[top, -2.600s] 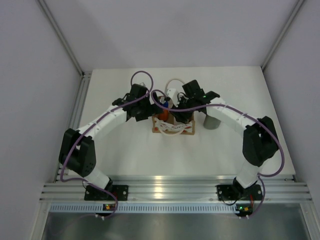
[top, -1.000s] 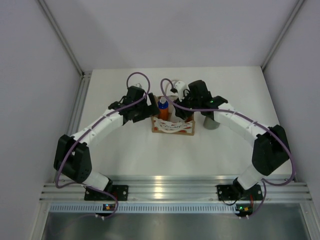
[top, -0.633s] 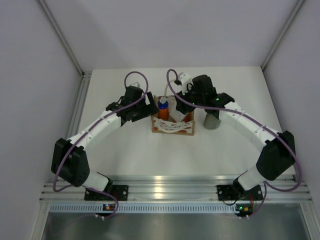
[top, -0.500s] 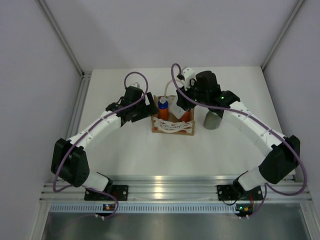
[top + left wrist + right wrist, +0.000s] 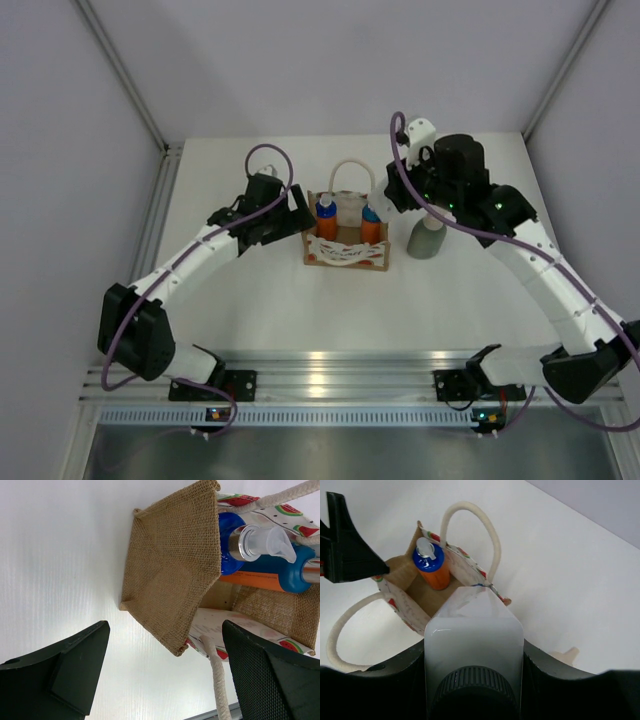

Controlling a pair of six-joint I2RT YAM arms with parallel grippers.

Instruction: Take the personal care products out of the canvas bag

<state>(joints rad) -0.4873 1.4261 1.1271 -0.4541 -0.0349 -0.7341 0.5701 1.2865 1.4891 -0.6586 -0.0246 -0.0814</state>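
The right gripper swings away from the bag (image 5: pixel 345 250), past the grey-green bottle (image 5: pixel 427 238), next, then lowers the white bottle onto the table beyond.
The tan canvas bag (image 5: pixel 345 250) stands mid-table with its back white loop handle up and its front one hanging down. Two orange bottles with blue caps (image 5: pixel 326 218) (image 5: pixel 370 225) stand inside it; they also show in the left wrist view (image 5: pixel 255 577). My right gripper (image 5: pixel 410 192) (image 5: pixel 472 665) is raised above and to the right of the bag, shut on a white bottle (image 5: pixel 472 640) with a dark ribbed cap. The grey-green bottle (image 5: pixel 427 238) stands on the table to the right of the bag. My left gripper (image 5: pixel 296 213) (image 5: pixel 165 665) is open at the bag's left side (image 5: pixel 172 575), with a bag corner between its fingers.
A rope handle (image 5: pixel 217 675) hangs by my left gripper's right finger. The grey-green bottle's beige cap (image 5: pixel 568 656) sits just below and to the right of my right gripper. Walls enclose the table on the left, back and right.
My right gripper has lifted the white bottle out of the bag and moved up and to the right. The second orange bottle now shows in the bag. My left gripper stays by the bag.
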